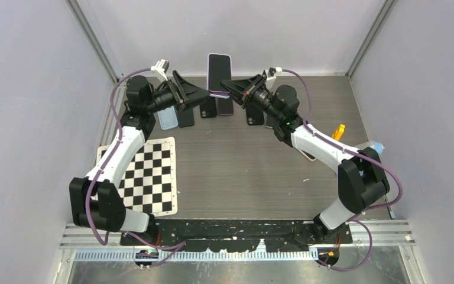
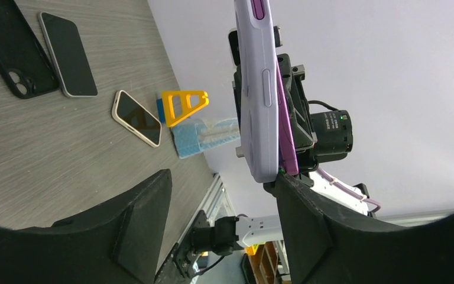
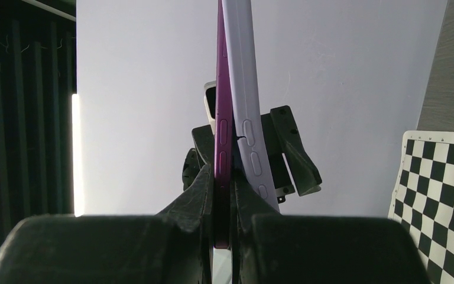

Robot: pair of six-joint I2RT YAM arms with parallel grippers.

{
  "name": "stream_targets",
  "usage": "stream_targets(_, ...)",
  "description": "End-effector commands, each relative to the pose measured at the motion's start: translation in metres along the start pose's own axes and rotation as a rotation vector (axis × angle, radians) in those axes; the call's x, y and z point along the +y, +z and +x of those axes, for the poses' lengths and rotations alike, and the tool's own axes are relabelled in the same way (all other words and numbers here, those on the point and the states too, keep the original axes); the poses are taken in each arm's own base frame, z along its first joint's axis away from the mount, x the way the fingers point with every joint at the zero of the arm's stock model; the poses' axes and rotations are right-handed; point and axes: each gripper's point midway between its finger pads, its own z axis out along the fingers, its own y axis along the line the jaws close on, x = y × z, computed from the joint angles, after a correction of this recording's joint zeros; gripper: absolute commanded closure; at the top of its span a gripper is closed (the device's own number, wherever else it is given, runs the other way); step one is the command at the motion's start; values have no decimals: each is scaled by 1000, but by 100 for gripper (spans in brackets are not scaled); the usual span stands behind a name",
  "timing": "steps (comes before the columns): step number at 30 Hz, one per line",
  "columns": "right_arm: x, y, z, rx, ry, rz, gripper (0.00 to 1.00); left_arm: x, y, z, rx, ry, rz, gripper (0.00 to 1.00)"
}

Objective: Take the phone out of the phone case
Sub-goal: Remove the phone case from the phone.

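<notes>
The bare tabletop (image 1: 206, 149) beside the checkerboard is below and back from my right gripper, so next my right gripper will move back and down to let go of the phone there.
My right gripper (image 1: 229, 90) is shut on the lower end of a purple phone (image 3: 221, 136) and holds it upright above the back of the table. A lavender case (image 3: 243, 106) is still on the phone's far part but stands peeled away from it at the near end. In the left wrist view the case (image 2: 257, 89) hangs edge-on with the phone's purple rim (image 2: 286, 136) behind it. My left gripper (image 2: 224, 195) is open, and one finger (image 2: 307, 225) touches the case's lower end. In the top view the phone (image 1: 219, 71) shows its dark screen, and the left gripper (image 1: 204, 96) is just left of it.
Several spare phones and cases lie along the back of the table: a light-blue case (image 1: 166, 118), a black case (image 2: 9, 59), a white-edged phone (image 2: 68, 53), and another phone (image 2: 136, 118). A yellow clip (image 2: 183, 105) and a blue object (image 2: 204, 136) lie right. A checkerboard (image 1: 148, 174) lies left.
</notes>
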Motion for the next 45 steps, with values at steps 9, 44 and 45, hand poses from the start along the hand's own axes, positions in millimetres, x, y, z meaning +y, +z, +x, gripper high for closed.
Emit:
stream_targets(9, 71, -2, 16, 76, -19, -210, 99, 6, 5, -12, -45, 26, -52, 56)
stream_targets(44, -4, -45, 50, 313, -255, -93, 99, 169, -22, 18, -42, -56, -611, 100)
stream_targets(45, -31, -46, 42, 287, -228, 11, 99, 177, -27, 24, -33, -57, -636, 100)
